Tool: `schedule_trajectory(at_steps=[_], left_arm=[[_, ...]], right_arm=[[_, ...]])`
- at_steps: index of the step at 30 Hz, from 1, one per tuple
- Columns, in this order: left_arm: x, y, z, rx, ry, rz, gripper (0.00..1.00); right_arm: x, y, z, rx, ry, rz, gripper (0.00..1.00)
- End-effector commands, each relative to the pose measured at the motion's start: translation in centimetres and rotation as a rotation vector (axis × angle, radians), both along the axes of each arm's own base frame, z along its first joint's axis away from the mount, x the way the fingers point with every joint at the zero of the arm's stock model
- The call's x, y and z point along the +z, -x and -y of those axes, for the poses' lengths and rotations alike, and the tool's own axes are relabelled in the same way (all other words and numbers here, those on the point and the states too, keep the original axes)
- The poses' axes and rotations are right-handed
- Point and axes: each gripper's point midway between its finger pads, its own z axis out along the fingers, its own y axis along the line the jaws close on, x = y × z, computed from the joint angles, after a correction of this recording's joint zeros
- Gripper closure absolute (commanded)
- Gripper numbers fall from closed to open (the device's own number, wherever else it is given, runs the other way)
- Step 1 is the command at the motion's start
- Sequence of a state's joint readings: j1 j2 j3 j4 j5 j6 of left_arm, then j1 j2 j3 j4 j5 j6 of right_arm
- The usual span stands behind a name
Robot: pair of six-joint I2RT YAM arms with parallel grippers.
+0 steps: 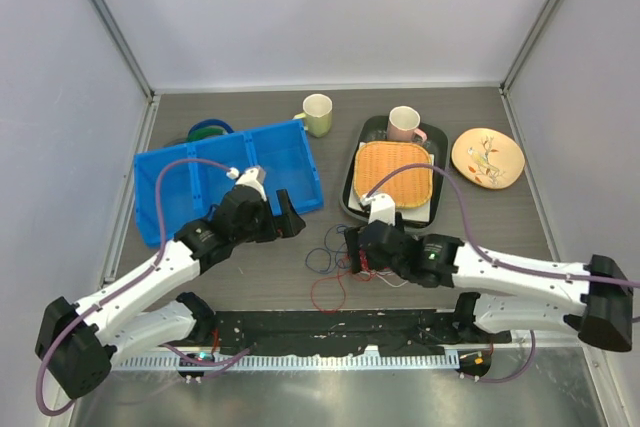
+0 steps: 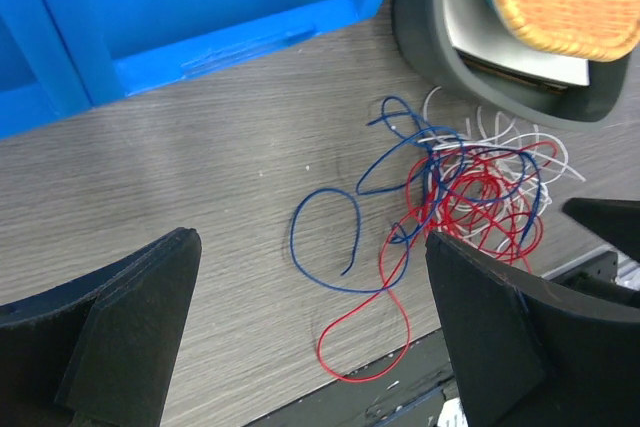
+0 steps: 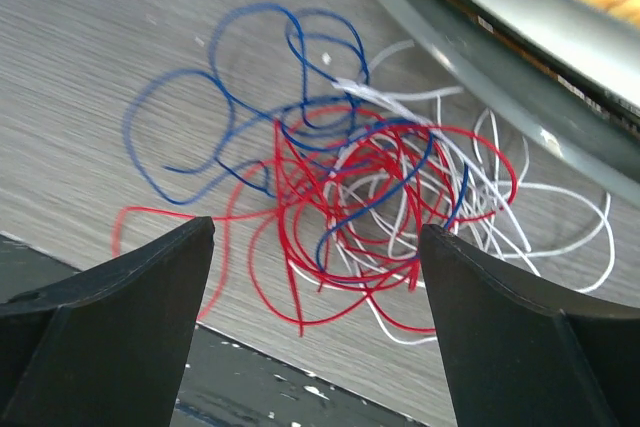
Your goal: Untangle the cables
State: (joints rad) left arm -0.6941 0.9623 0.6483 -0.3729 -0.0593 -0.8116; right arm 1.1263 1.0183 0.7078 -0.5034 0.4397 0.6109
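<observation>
My right gripper moves down onto the red-and-white knot in front of the dark tray next, fingers astride its red loops, since the cables bunch thickest there.
The cables are thin red, white and dark blue wires in one tangle on the wooden table, just in front of the dark tray. In the left wrist view the knot lies to the right, with a blue loop and a red loop trailing left toward the table's near edge. In the right wrist view the knot lies just beyond my fingers. My left gripper is open and empty, to the left of the tangle. My right gripper is open and empty, right at the tangle.
A blue bin stands at the back left, with a green-and-blue coiled band behind it. A dark tray holds a wicker mat. A green mug, a pink mug and a plate stand at the back. A black strip runs along the near edge.
</observation>
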Motion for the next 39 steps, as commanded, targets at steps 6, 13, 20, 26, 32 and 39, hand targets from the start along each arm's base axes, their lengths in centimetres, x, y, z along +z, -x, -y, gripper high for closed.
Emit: schedule_trajectory(at_steps=[6, 13, 20, 26, 32, 39], left_arm=[[2.8, -0.9, 1.0, -0.012, 0.078, 0.106, 0.00], [2.6, -0.8, 0.6, 0.002, 0.071, 0.105, 0.00], [2.4, -1.1, 0.8, 0.005, 0.063, 0.096, 0.00], [2.0, -1.2, 0.9, 0.007, 0.053, 0.087, 0.00], [2.0, -1.3, 0.8, 0.013, 0.047, 0.084, 0.00], [2.0, -1.3, 0.6, 0.021, 0.044, 0.083, 0.00]], right_arm=[[-5.1, -2.3, 1.1, -0.195, 0.253, 0.032, 0.08], [-5.0, -5.0, 1.7, -0.296, 0.194, 0.044, 0.23], [-5.4, -8.5, 4.5, -0.333, 0.117, 0.026, 0.27], [-3.6, -13.0, 5.7, -0.361, 0.071, 0.084, 0.22], [-2.5, -17.1, 6.0, -0.379, 0.049, 0.120, 0.21], [-2.3, -20.8, 6.2, -0.428, 0.079, 0.155, 0.17]])
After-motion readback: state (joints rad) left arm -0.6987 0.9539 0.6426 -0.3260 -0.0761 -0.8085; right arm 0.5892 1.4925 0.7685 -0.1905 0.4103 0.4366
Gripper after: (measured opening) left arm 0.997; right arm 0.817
